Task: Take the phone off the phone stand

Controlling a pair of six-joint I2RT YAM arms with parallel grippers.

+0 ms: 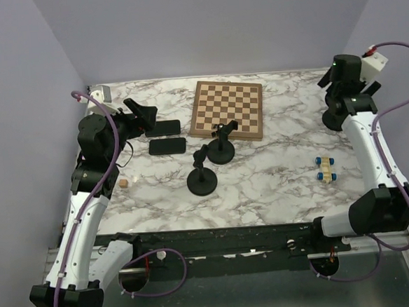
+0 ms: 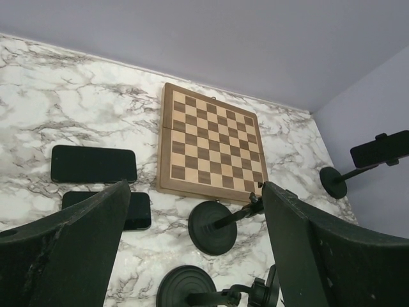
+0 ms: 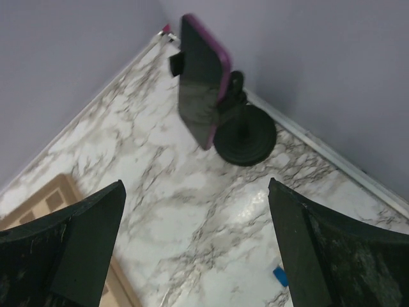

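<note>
I will move my right gripper outward and to the right in the top view, onto the phone's upper end, because the phone still stands beyond its open fingers.
A phone in a purple case point(image 3: 201, 80) stands clamped in a black phone stand point(image 3: 245, 135) at the table's far right corner. It also shows in the left wrist view point(image 2: 380, 150), at the right edge. My right gripper point(image 3: 195, 182) is open and empty, above the table and short of the stand. In the top view the right gripper point(image 1: 346, 91) hides part of that stand. My left gripper point(image 2: 195, 185) is open and empty at the far left point(image 1: 142, 113), above two black phones point(image 2: 93, 164) point(image 2: 134, 210) lying flat on the table.
Two empty black stands point(image 1: 220, 145) point(image 1: 202, 176) stand mid-table in front of a wooden chessboard point(image 1: 228, 108). A small wooden toy car with blue wheels point(image 1: 325, 168) lies at the right. A small wooden cube point(image 1: 123, 182) lies at the left.
</note>
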